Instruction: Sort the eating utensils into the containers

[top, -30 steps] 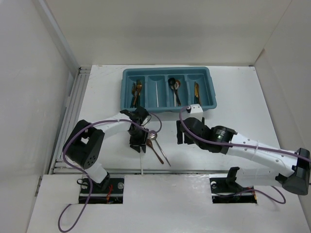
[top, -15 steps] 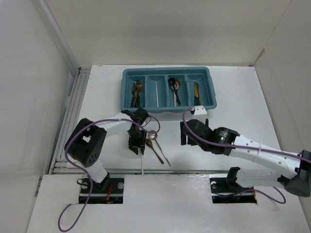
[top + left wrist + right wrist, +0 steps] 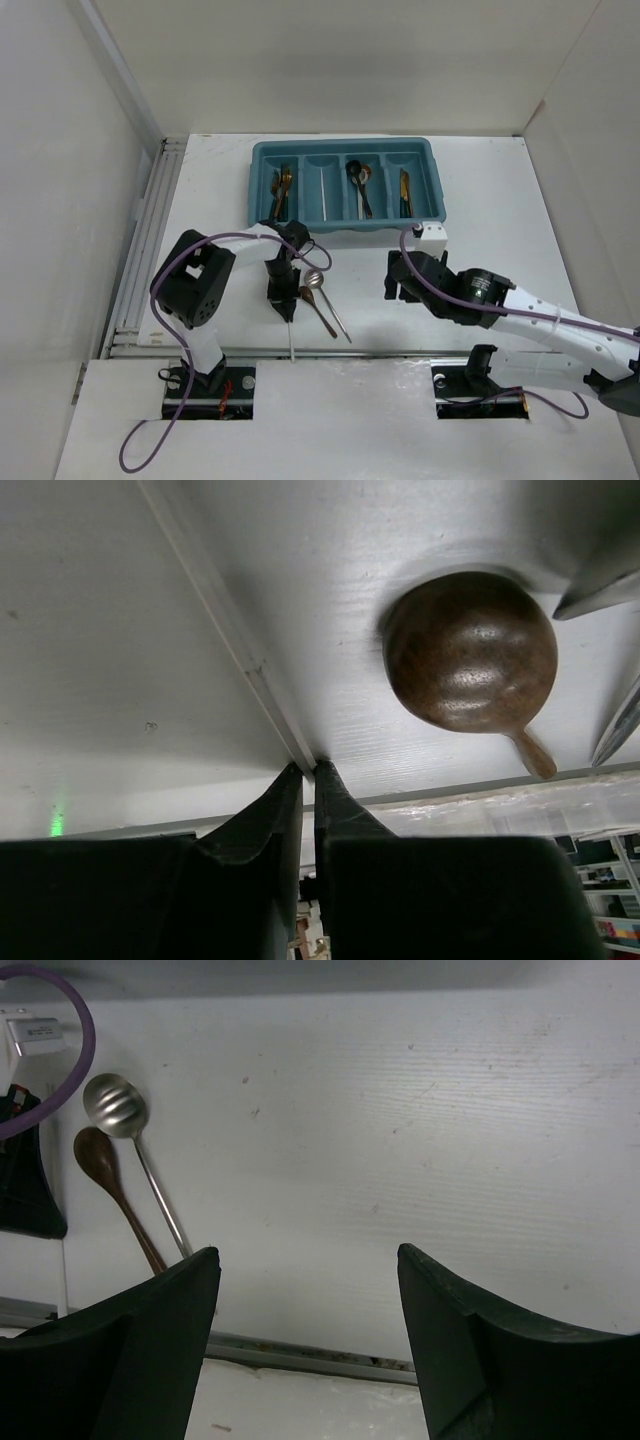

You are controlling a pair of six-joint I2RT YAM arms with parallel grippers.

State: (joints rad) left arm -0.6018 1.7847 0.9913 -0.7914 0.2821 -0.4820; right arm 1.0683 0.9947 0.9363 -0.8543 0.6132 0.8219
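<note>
The tray's white-chopstick slot (image 3: 323, 192) is outward of my left gripper, so I should raise the gripper, carry the chopstick outward over the slot and let it go beside its match.
A long white chopstick (image 3: 228, 630) lies on the table, and its near end shows in the top view (image 3: 291, 340). My left gripper (image 3: 308, 770) is shut on it at the fingertips, standing over it in the top view (image 3: 286, 310). A brown wooden spoon (image 3: 470, 652) lies just right of the chopstick, and a silver spoon (image 3: 316, 279) lies beside that. Both spoons show in the right wrist view: silver (image 3: 116, 1106), wooden (image 3: 96, 1152). My right gripper (image 3: 310, 1260) is open and empty, right of the spoons (image 3: 400, 283). The teal tray (image 3: 345, 227) holds several utensils in its four slots.
The tray's slots hold copper forks (image 3: 283, 188), a white chopstick (image 3: 325, 196), dark and silver spoons (image 3: 360, 184) and copper knives (image 3: 405, 190). A metal rail (image 3: 300, 1352) marks the table's near edge. White walls stand on both sides.
My right arm has drawn back to the right, away from the spoons. My left wrist has shifted slightly right and turned upright over the chopstick.
</note>
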